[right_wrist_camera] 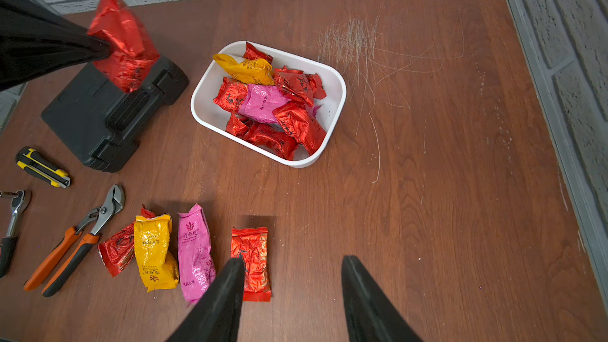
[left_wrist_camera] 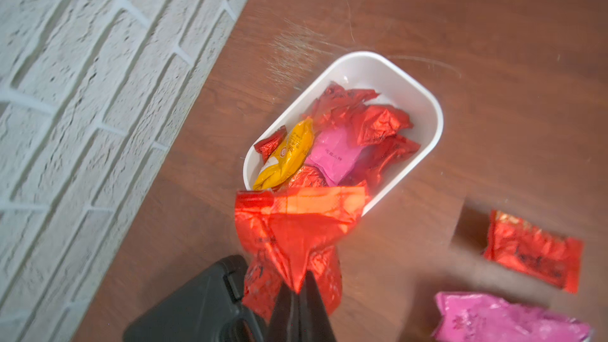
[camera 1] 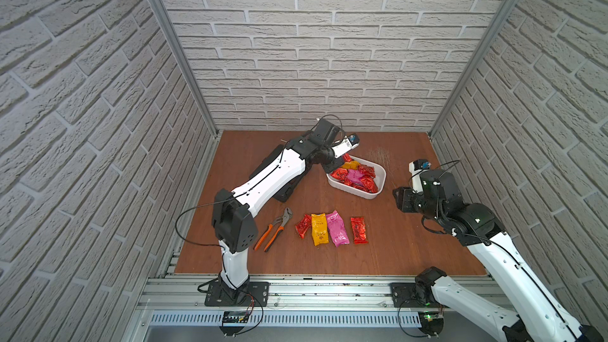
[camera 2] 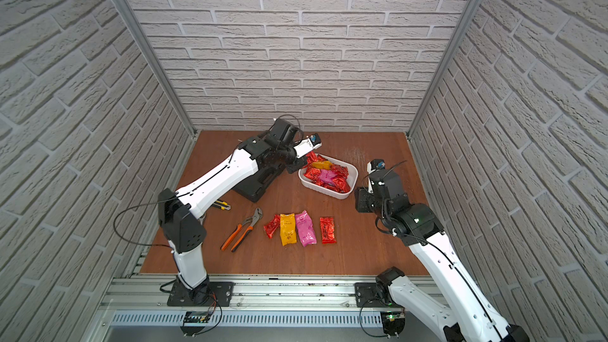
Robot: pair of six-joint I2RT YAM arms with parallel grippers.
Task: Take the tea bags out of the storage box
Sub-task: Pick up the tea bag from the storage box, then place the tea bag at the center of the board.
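I will next move my left gripper back toward my base and down to the bare wood between the pliers and the box to release.
The white storage box (camera 1: 381, 172) (right_wrist_camera: 342, 93) stands at the back of the wooden table, right of centre. Several foil tea bags (camera 1: 353, 176) (right_wrist_camera: 263, 103) lie in it, mostly red, with one yellow and one pink. My left gripper (left_wrist_camera: 301, 286) is shut on a red tea bag (left_wrist_camera: 296, 225) (right_wrist_camera: 123, 44), which hangs in the air just off the box's left end. Several more tea bags (camera 1: 329, 230) lie in a row on the table in front: red, yellow, pink, red. My right gripper (right_wrist_camera: 292, 259) hovers open and holds nothing, to the right of the box.
A black tool case (camera 2: 260, 182) sits left of the box, under my left arm. Orange-handled pliers (camera 1: 273, 230) lie left of the row of bags. A yellow utility knife (camera 2: 221, 205) and a ratchet (right_wrist_camera: 14, 212) lie further left. Brick walls close three sides.
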